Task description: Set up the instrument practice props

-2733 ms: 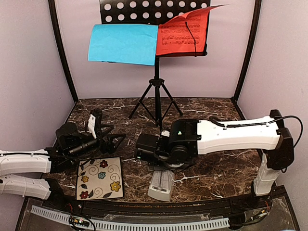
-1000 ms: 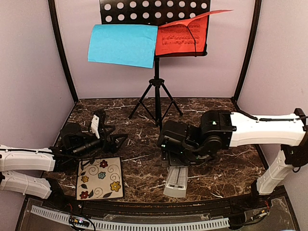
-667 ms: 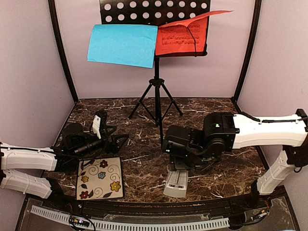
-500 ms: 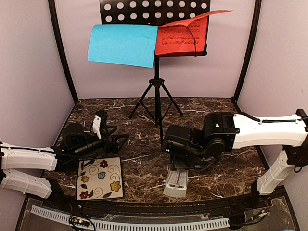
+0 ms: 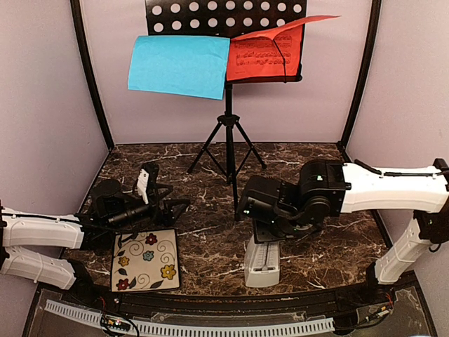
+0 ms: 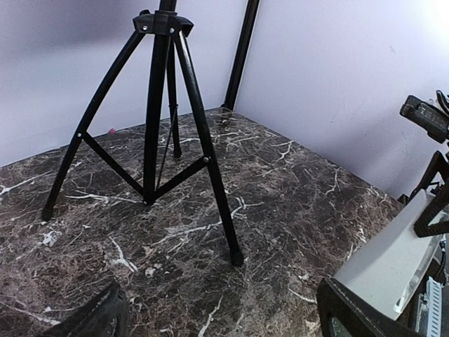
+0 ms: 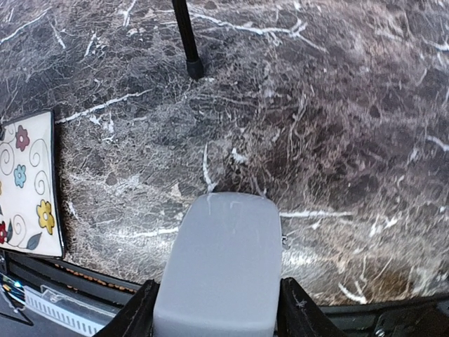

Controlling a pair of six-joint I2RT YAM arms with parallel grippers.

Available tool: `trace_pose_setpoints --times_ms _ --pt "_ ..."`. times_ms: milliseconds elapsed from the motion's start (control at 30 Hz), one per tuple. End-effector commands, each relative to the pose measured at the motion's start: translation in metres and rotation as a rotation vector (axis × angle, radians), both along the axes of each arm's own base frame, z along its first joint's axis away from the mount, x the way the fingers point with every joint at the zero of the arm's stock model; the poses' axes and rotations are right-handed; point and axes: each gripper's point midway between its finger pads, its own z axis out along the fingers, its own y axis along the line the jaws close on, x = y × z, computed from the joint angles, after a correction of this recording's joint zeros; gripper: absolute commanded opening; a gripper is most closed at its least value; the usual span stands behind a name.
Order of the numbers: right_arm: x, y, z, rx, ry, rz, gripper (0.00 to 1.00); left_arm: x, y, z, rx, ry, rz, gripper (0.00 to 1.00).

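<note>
I will swing my right gripper outward, tip the metronome upright on the marble by the near tripod foot and release it, since the metronome's dial side already faces me.
The black tripod music stand (image 5: 228,133) stands at the back centre, and its legs (image 6: 158,112) fill the left wrist view. On its perforated desk lean a blue sheet (image 5: 179,64) and a red printed sheet (image 5: 265,53) whose top edge curls forward. The white metronome (image 5: 262,263) is held up on end near the front edge, base down. My right gripper (image 7: 219,309) is shut on the metronome (image 7: 221,267), with a black finger pressed against each side. My left gripper (image 5: 165,203) hovers low at the left, open and holding nothing, its fingers wide apart.
A square flower-patterned tile (image 5: 146,260) lies at the front left, just below my left gripper. One tripod foot (image 7: 194,68) rests on the marble a little beyond the metronome. Purple walls and black frame posts (image 5: 91,77) close in the back and sides.
My right gripper has closed onto the metronome, which has shifted slightly right and turned. The right arm has swung right since the earliest frame. The left arm has crept slightly forward.
</note>
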Motion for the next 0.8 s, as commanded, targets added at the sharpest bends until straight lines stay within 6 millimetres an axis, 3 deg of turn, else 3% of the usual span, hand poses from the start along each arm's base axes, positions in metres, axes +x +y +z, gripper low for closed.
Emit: trace_pose_setpoints --times_ms 0,167,367,667,767 --pt "0.033 0.012 0.042 0.068 -0.182 0.094 0.38 -0.011 -0.018 0.011 -0.011 -0.038 -0.125 0.96" --pt "0.054 0.024 0.07 0.121 -0.318 0.259 0.31 -0.034 -0.036 -0.005 0.01 -0.082 -0.28 0.91" --pt "0.073 0.028 0.095 0.171 -0.428 0.455 0.22 -0.065 -0.068 -0.039 0.146 -0.186 -0.455 0.89" --pt "0.076 0.04 0.094 0.168 -0.468 0.683 0.17 -0.072 -0.098 -0.085 0.25 -0.212 -0.553 0.93" --pt "0.077 0.044 0.088 0.168 -0.459 0.699 0.1 -0.07 -0.106 -0.1 0.283 -0.212 -0.561 0.97"
